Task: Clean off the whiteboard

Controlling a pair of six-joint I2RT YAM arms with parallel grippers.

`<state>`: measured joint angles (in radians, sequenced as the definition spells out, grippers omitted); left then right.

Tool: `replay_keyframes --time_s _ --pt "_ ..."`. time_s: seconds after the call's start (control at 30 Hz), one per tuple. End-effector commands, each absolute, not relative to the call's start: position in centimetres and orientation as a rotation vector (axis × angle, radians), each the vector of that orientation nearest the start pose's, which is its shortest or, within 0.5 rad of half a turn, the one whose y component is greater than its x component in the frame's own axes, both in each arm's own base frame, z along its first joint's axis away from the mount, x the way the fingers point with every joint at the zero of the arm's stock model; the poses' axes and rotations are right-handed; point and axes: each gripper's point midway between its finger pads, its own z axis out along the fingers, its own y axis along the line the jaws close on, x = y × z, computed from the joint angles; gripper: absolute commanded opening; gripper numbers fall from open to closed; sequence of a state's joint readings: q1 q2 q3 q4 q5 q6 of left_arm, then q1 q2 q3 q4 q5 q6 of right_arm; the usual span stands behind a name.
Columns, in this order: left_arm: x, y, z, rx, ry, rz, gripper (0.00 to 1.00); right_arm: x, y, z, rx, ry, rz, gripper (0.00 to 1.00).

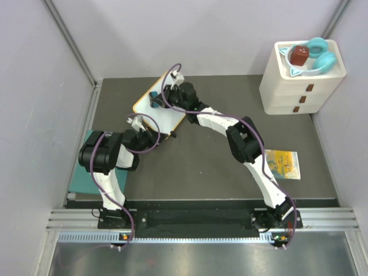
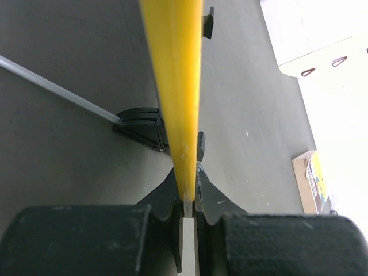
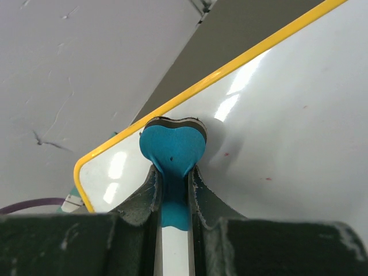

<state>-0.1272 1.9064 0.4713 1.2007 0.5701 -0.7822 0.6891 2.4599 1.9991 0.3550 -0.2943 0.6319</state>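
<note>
The board is nearly blank, so my right gripper will move off it and down to the bare tabletop, to the board's right in the top view, to release the eraser (image 3: 172, 146).
The whiteboard (image 1: 169, 118) lies tilted at the back left of the dark table, white with a yellow-orange rim. My left gripper (image 1: 155, 135) is shut on its near rim (image 2: 175, 86), which shows edge-on in the left wrist view between the fingers (image 2: 214, 198). A black foot (image 2: 144, 125) sits under the board. My right gripper (image 1: 156, 102) is shut on a blue heart-shaped eraser (image 3: 172, 146), whose dark pad presses on the board's face (image 3: 282, 109) near the rim. A few tiny red specks (image 3: 225, 154) show on the white surface; otherwise it looks blank.
A white drawer unit (image 1: 299, 86) at the back right carries blue headphones (image 1: 322, 57) and a red object on top. A colourful booklet (image 1: 282, 163) lies right of the right arm. A teal mat (image 1: 83, 167) lies at the left under the left arm. Grey walls surround the table.
</note>
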Motion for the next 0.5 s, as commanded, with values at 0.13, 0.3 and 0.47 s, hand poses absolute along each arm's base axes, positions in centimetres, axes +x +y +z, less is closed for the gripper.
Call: replay_keyframes --time_s 0.13,0.3,0.47 --pt "32.3 -19.6 2.6 -0.037 2.08 -1.277 0.0 49.4 49.6 14.8 -0.259 1.895 1.133 0.0" --pt "32.3 -19.6 2.6 -0.038 2.08 -1.276 0.0 54.2 45.7 12.5 -0.012 1.959 1.162 0.0" --pt "32.3 -19.6 2.6 -0.041 2.076 -1.276 0.0 57.7 40.1 10.3 0.164 2.015 1.115 0.0"
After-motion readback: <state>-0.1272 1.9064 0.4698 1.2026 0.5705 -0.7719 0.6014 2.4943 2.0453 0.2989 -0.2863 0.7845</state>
